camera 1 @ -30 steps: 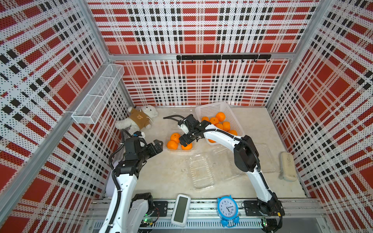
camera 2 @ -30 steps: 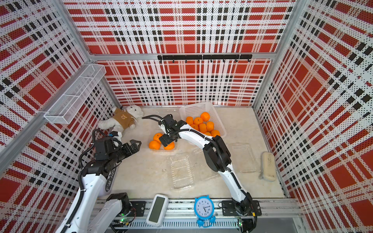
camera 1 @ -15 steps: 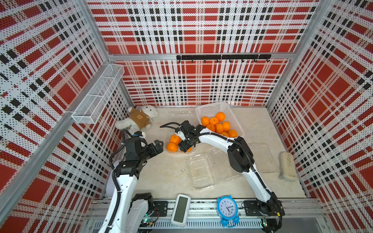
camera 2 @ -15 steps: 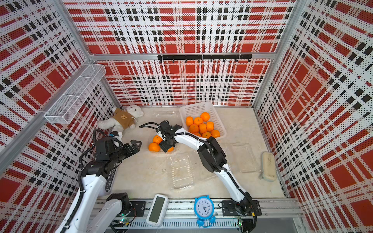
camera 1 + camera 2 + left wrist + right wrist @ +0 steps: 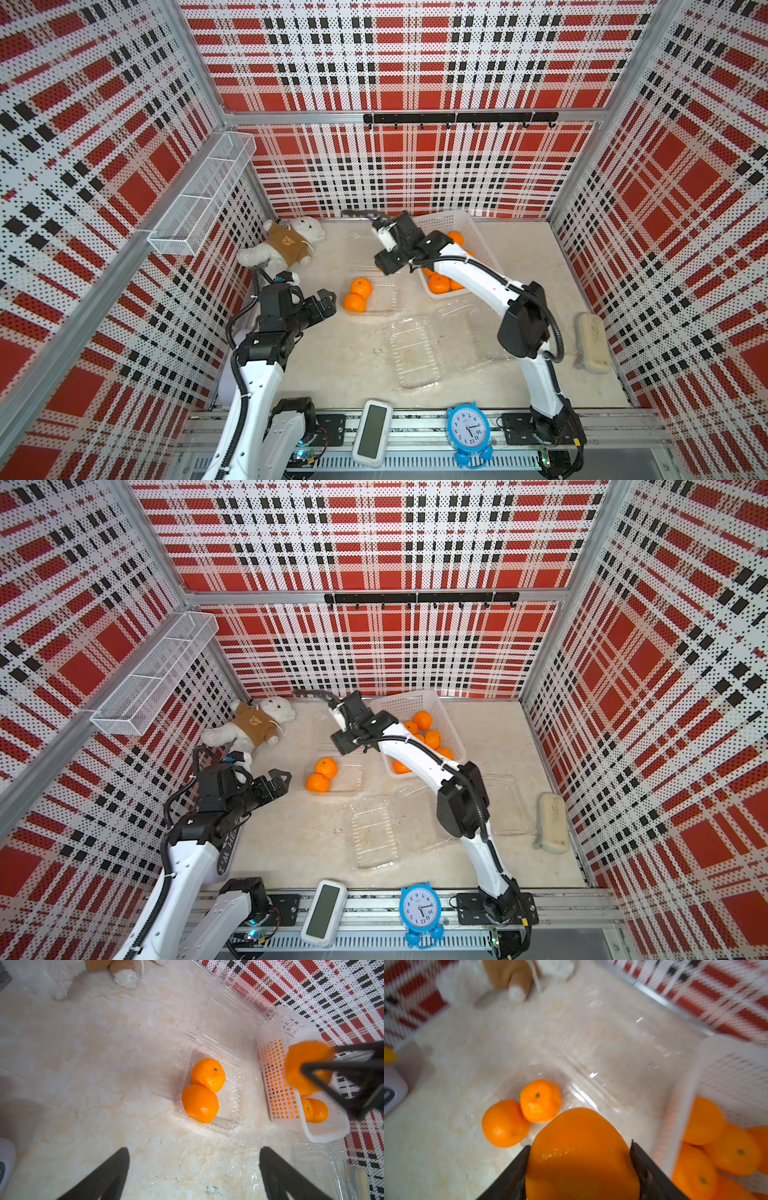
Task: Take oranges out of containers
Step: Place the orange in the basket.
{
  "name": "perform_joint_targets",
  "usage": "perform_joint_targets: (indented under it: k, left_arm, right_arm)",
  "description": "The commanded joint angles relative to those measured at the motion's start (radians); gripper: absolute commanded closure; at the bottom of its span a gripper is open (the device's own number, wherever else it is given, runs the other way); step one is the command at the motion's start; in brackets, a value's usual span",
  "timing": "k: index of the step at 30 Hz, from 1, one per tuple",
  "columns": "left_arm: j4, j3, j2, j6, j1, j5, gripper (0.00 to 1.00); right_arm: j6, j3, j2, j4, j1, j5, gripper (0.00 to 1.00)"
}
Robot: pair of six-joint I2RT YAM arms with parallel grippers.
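Note:
The far end of the basket is empty of oranges, so my right gripper next needs to carry the held orange outward over the white basket's far end [image 5: 439,223] [image 5: 736,1082] and let go of it.
My right gripper [image 5: 579,1157] is shut on one orange [image 5: 581,1151] and holds it above the table, between a clear container [image 5: 386,297] and the white basket [image 5: 446,216]. In the left wrist view the held orange [image 5: 307,1070] hangs in front of the basket. Two oranges [image 5: 360,286] [image 5: 354,303] lie side by side at the left end of that container. More oranges [image 5: 424,721] sit in the basket. My left gripper [image 5: 328,301] stands open just left of the container, with nothing between its fingers [image 5: 116,1167].
Two empty clear containers [image 5: 413,357] [image 5: 505,804] lie nearer the front. A teddy bear [image 5: 286,245] lies at the back left under a wire shelf [image 5: 199,203]. A beige pad [image 5: 592,343] lies at the right. A blue clock [image 5: 468,432] and a white device [image 5: 372,432] stand on the front rail.
My right gripper closed on one orange in the clear container and lifted it up and back toward the basket; two stay in the container. The left arm has not moved.

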Motion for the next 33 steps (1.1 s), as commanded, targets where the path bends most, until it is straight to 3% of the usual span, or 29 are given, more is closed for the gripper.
perform_joint_targets:
  k: [1, 9, 13, 20, 29, 33]
  left_arm:
    - [0.013, 0.003, -0.008, -0.004, -0.006, -0.007, 0.01]
    - [0.038, 0.005, 0.027, 0.0, -0.005, 0.008, 0.0]
    - [0.056, 0.007, 0.059, 0.0, -0.005, 0.015, 0.01]
    - [0.069, 0.017, 0.105, -0.012, -0.007, 0.01, 0.01]
    - [0.08, 0.018, 0.121, -0.024, -0.041, 0.006, 0.01]
    - [0.074, 0.03, 0.113, -0.017, -0.048, 0.003, 0.01]
  right_arm:
    - [0.067, 0.006, -0.014, 0.207, -0.138, 0.028, 0.44]
    - [0.213, 0.197, 0.242, 0.333, -0.338, -0.065, 0.46]
    - [0.27, 0.216, 0.322, 0.409, -0.369, -0.125, 0.46]
    - [0.302, 0.135, 0.335, 0.458, -0.372, -0.116, 0.46]
    - [0.307, 0.019, 0.305, 0.47, -0.375, -0.115, 0.32]
    - [0.307, -0.035, 0.272, 0.48, -0.375, -0.126, 0.21]
